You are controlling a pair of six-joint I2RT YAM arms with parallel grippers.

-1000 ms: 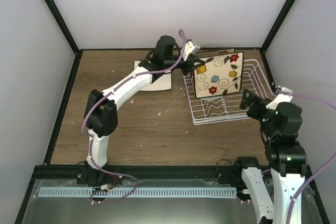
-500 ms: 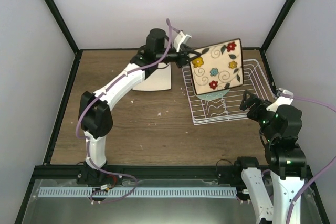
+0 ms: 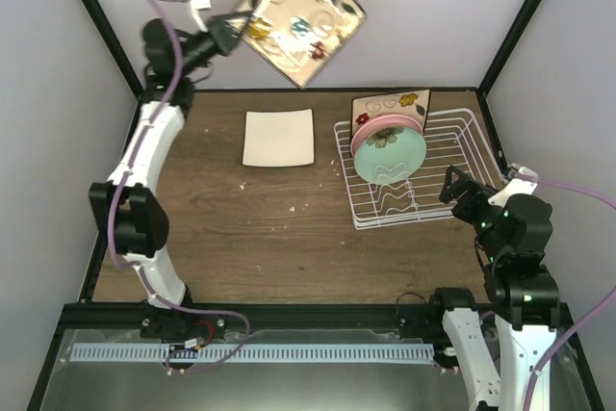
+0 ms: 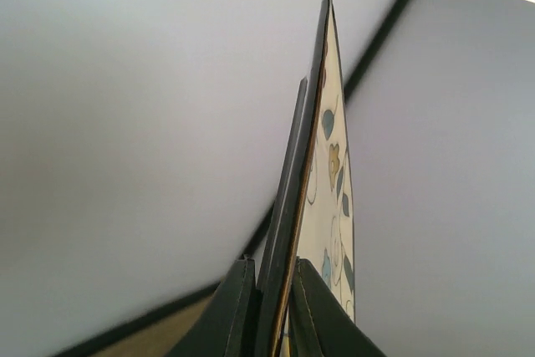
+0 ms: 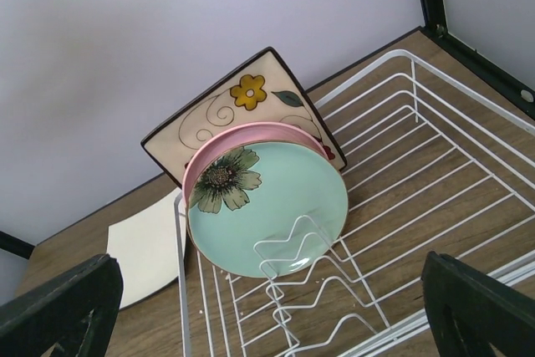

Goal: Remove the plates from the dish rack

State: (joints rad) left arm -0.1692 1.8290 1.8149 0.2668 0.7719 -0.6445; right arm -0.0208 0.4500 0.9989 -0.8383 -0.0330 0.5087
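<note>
Next, my left gripper moves down and tilts the flowered plate down level for release onto the plain cream square plate (image 3: 279, 139), which lies well below.
My left gripper (image 3: 229, 32) is raised high over the table's far left, shut on the edge of a square cream plate with coloured flowers (image 3: 303, 14). The left wrist view shows that plate (image 4: 330, 165) edge-on, pinched between the fingers of the left gripper (image 4: 269, 269). The white wire dish rack (image 3: 462, 146) stands at the right. In it lean a mint-green plate with a flower (image 5: 272, 202), a pink plate (image 5: 242, 135) behind it, and another square flowered plate (image 5: 226, 110) at the back. My right gripper (image 3: 460, 190) hovers open at the rack's near right corner, holding nothing.
A plain cream square plate (image 3: 279, 137) lies flat on the wooden table left of the rack. Black frame posts and white walls enclose the table. Wavy dividers (image 5: 322, 290) stand in the front of the rack.
My left arm has swung up and to the left, lifting the flowered square plate out of the rack and high into the air. The mint-green plate is now uncovered. The right arm has not moved.
</note>
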